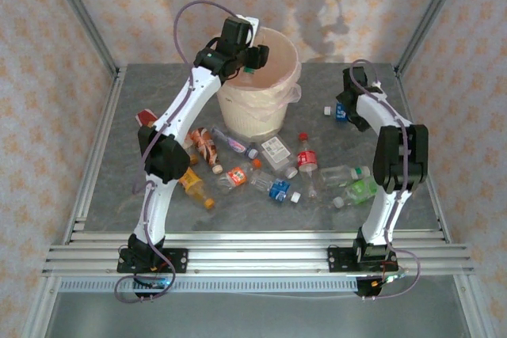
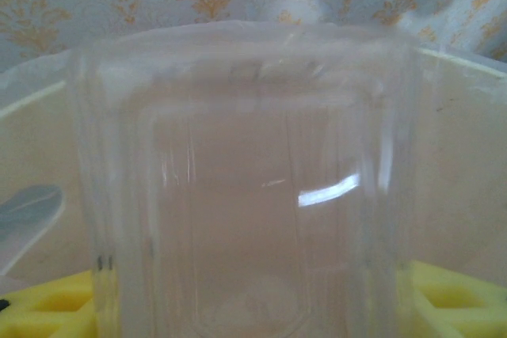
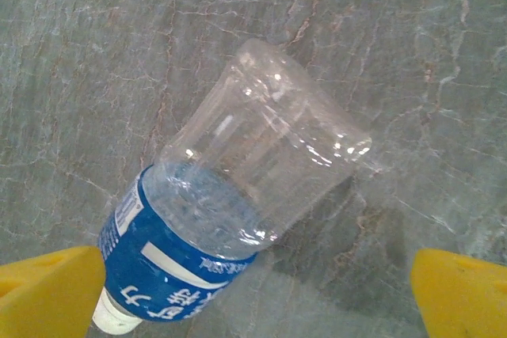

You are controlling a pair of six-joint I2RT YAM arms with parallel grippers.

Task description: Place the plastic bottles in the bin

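Observation:
The bottle is lying on the tabletop below my right gripper. My right gripper needs to go down with its fingers open around the clear body of the blue-labelled bottle (image 3: 238, 195).
The cream bin (image 1: 255, 112) with its pinkish liner stands at the back middle of the table. My left gripper (image 1: 252, 57) hangs over its mouth with a clear plastic bottle (image 2: 245, 187) between its yellow fingers (image 2: 47, 310), whose tips meet the bottle's sides; the bin's inner wall (image 2: 463, 180) lies behind it. My right gripper (image 1: 345, 107) hovers open above a blue-labelled clear bottle (image 3: 238, 195) lying on the table at the back right, its fingertips (image 3: 459, 294) well apart on either side. Several more bottles (image 1: 306, 157) lie scattered in front of the bin.
Among the scattered ones are an orange bottle (image 1: 196, 186) near the left arm and a green one (image 1: 360, 189) near the right arm. The blue-labelled bottle's white cap (image 1: 325, 110) sits beside the right gripper. Aluminium frame posts (image 1: 79, 13) edge the grey table (image 1: 119, 187).

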